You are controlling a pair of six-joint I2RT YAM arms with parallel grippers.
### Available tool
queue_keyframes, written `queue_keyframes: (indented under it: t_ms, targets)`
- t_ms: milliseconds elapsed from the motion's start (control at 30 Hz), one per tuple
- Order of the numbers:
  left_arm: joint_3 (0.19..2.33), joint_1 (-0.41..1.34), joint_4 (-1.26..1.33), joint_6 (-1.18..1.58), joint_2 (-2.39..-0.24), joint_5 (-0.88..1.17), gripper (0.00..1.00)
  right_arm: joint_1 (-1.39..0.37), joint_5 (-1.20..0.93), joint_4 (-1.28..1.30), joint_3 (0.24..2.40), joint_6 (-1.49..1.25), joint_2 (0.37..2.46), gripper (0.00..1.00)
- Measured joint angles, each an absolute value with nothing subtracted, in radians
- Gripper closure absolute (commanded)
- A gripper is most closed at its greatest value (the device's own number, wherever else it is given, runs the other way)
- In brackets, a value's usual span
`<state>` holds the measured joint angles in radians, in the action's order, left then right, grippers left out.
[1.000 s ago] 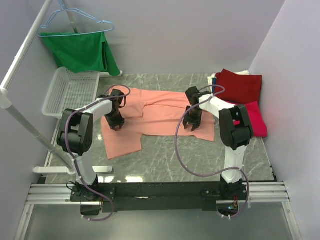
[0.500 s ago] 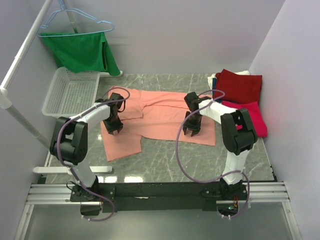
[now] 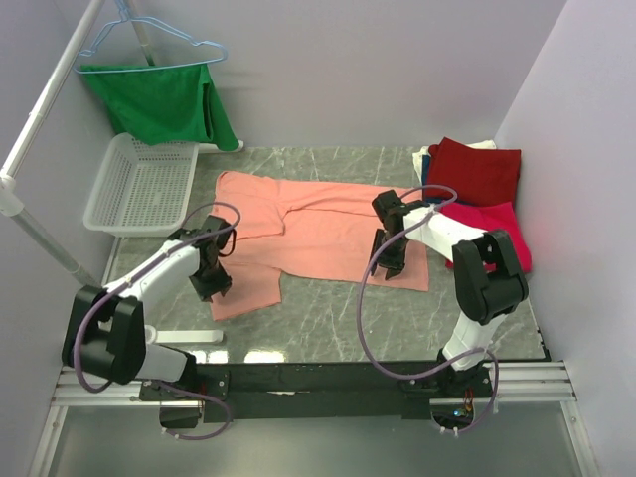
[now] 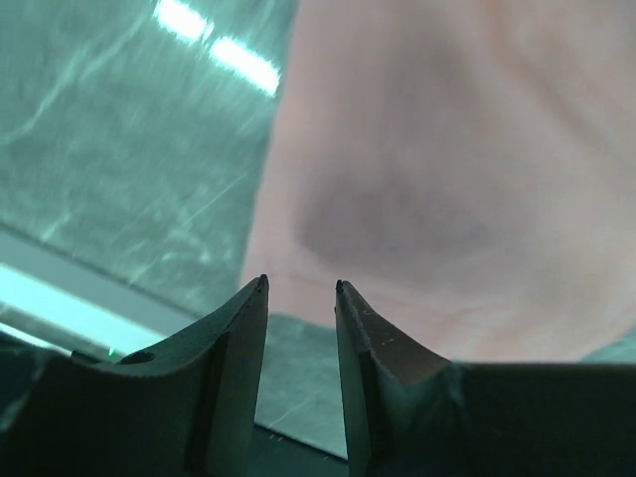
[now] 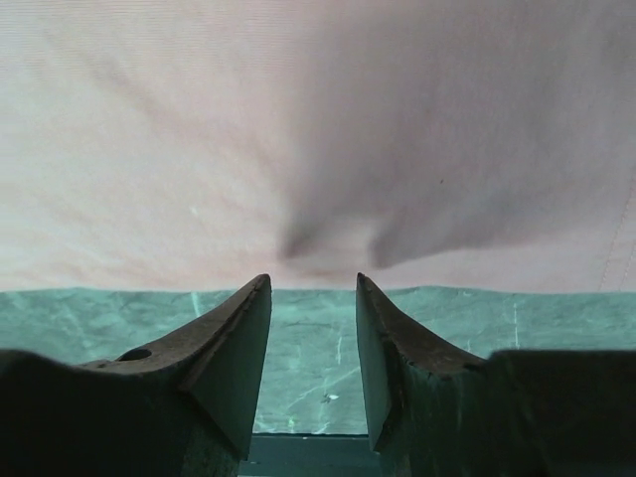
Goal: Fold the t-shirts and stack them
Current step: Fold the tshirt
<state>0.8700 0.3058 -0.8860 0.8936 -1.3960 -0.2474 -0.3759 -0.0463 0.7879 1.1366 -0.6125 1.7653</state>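
I will lower my left gripper next onto the pink hem just beside the t-shirt's near corner and close it there, because its open fingers are still above that hem.
The salmon-pink t-shirt (image 3: pixel 318 229) lies spread flat across the middle of the table. My left gripper (image 3: pixel 213 288) hovers at its near left hem. In the left wrist view the jaws (image 4: pixel 301 286) stand open with a narrow gap, nothing between them, and pink cloth (image 4: pixel 447 149) just ahead. My right gripper (image 3: pixel 390 268) sits at the near right hem. It is open (image 5: pixel 313 280) over bare marble, with the shirt's edge (image 5: pixel 298 129) just beyond the fingertips. The dark red t-shirt (image 3: pixel 479 169) lies folded at the back right, and the crimson-pink t-shirt (image 3: pixel 505 237) lies in front of it.
A white mesh basket (image 3: pixel 139 184) stands at the back left. Above it a green garment (image 3: pixel 164 104) hangs on a light-blue hanger (image 3: pixel 149 45). A white pole (image 3: pixel 40 238) slants along the left side. Bare marble table (image 3: pixel 328 318) runs between the shirt and the arm bases.
Both grippers have drawn back toward the near hem of the salmon-pink shirt, the left one farthest, down and to the left. The shirt's back left part is now uncovered.
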Motion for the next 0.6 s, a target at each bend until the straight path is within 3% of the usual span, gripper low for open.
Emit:
queue_keyframes:
  t_ms: [267,600]
  targets:
    - [0.780,0.321,-0.926,0.975,-1.280,-0.215,0.61,-0.379,-0.053,0.773,1.099,-0.612,1.716,0.54]
    - [0.740,0.345,-0.922,1.030,-1.361,-0.208,0.61,-0.382,-0.058,0.771,1.074,-0.612,1.692,0.54]
